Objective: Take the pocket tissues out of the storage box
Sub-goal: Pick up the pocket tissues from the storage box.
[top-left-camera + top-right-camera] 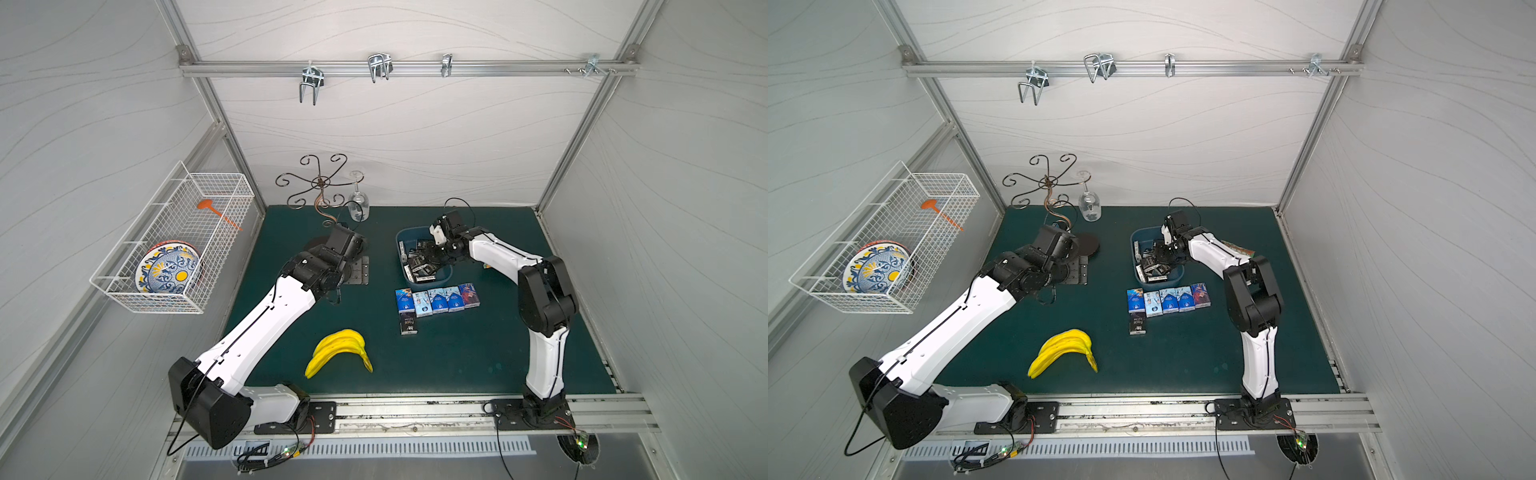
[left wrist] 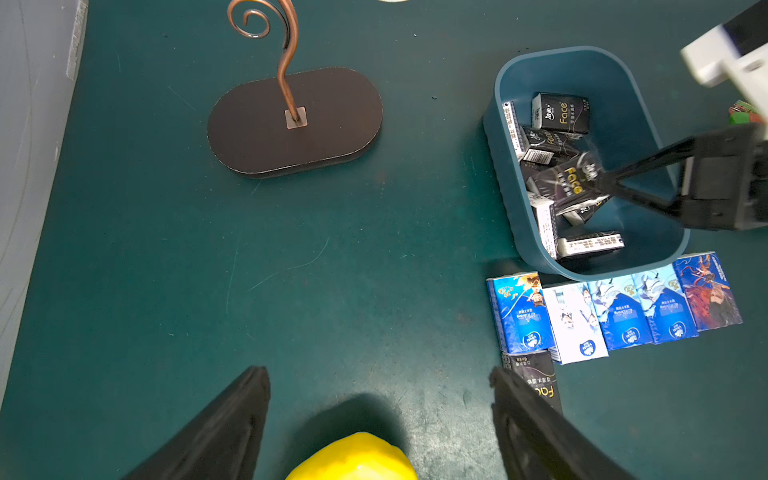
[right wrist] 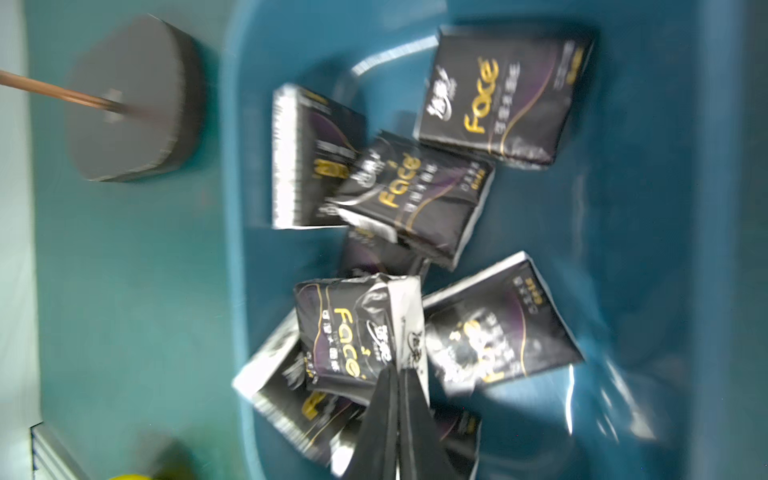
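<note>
Next, my right gripper lifts clear of the box, draws back and lowers to release there. Bare mat beside the lone black packet lies farther back.
The blue-grey storage box stands at the back middle of the green mat. Several black "Face" pocket tissues lie jumbled inside it. My right gripper reaches into the box and is shut on the edge of one black packet. A row of blue-and-white packets lies on the mat in front of the box, with one black packet below it. My left gripper hangs open over bare mat, holding nothing.
A yellow banana bunch lies on the front left of the mat. A metal scroll stand with a hanging glass stands at the back left. A white wire basket hangs on the left wall. A green-orange snack bag lies behind my right arm.
</note>
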Controlling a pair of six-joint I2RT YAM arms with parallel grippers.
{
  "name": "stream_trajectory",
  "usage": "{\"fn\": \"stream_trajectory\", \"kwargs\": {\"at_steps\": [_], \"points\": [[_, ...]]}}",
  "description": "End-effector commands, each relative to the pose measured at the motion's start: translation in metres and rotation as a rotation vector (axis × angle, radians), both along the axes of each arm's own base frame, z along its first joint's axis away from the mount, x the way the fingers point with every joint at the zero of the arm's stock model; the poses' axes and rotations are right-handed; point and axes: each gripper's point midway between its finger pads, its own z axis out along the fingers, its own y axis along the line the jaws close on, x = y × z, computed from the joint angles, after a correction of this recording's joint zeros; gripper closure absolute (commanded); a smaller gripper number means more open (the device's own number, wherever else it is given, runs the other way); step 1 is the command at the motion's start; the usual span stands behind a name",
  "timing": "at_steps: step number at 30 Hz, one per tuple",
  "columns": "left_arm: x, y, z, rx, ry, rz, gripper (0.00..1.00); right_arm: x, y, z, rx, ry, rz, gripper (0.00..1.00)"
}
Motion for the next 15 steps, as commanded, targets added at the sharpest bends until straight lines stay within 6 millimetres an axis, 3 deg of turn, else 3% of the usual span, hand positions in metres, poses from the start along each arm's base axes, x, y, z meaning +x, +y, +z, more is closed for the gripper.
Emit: {"fn": "stream_trajectory", "kwargs": {"at_steps": [1, 9, 15], "points": [[0.005, 0.002, 0.017, -0.009, -0.053, 0.007, 0.13, -0.006, -0.005, 0.04, 0.02, -0.076, 0.014, 0.99], [0.006, 0.002, 0.026, -0.02, -0.071, 0.007, 0.12, -0.045, -0.03, 0.07, -0.013, -0.112, 0.033, 1.0], [0.005, 0.003, 0.032, -0.03, -0.088, 0.011, 0.12, -0.115, -0.044, 0.066, 0.014, -0.041, 0.073, 1.0]]}}
